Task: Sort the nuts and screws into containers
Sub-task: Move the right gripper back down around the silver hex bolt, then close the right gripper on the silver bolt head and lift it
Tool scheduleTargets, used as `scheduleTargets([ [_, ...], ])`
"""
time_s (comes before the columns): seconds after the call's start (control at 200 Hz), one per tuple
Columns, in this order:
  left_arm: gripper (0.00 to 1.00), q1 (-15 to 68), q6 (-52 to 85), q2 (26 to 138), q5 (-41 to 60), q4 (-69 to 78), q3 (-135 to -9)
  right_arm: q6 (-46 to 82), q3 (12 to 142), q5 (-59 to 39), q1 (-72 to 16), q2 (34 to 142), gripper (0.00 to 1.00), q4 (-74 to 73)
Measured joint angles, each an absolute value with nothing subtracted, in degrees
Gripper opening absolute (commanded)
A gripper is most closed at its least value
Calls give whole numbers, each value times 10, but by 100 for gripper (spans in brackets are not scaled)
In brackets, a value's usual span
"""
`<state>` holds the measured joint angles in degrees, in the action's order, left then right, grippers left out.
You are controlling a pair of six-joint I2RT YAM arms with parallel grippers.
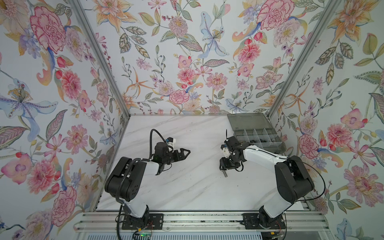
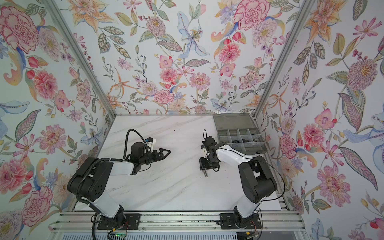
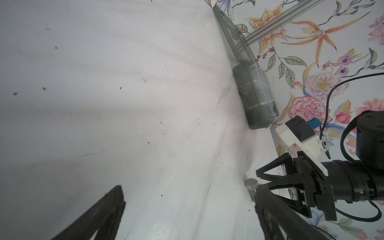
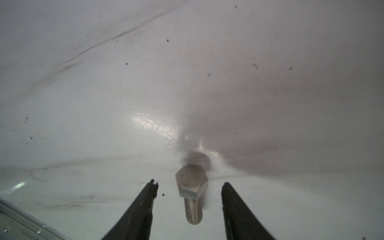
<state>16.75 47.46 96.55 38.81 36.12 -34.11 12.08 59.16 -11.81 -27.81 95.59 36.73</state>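
Observation:
Next, my right gripper moves down until its open fingers straddle the silver screw's hex head (image 4: 192,180), then closes. That head lies below it, between those fingers.
A silver hex-head screw (image 4: 192,191) lies on the white table, also seen in both top views (image 1: 225,173) (image 2: 205,174). My right gripper (image 4: 189,184) points down over it and stands open, one finger on each side of the screw and neither touching it. My left gripper (image 3: 188,187) hovers open and empty left of centre (image 1: 187,152). The containers are the cells of a smoky-grey organiser box (image 1: 245,133) at the back right, its lid (image 1: 246,122) laid flat behind. Small dark nuts (image 1: 260,140) lie in the near cells.
The floral walls close in on three sides, and the box (image 2: 230,133) sits against the right wall. Small dark specks dot the white marble table (image 1: 187,187). An aluminium rail (image 1: 197,220) with both arm bases runs along the front edge.

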Motion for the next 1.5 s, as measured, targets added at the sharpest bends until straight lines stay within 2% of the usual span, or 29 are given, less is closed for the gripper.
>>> scheduleTargets([
  [0.45,100,168,475,966,388,361,-341,136,592,-102,-302,992,55,357],
  [1.496,99,168,480,969,389,374,-341,155,626,-18,-341,1022,39,388],
])
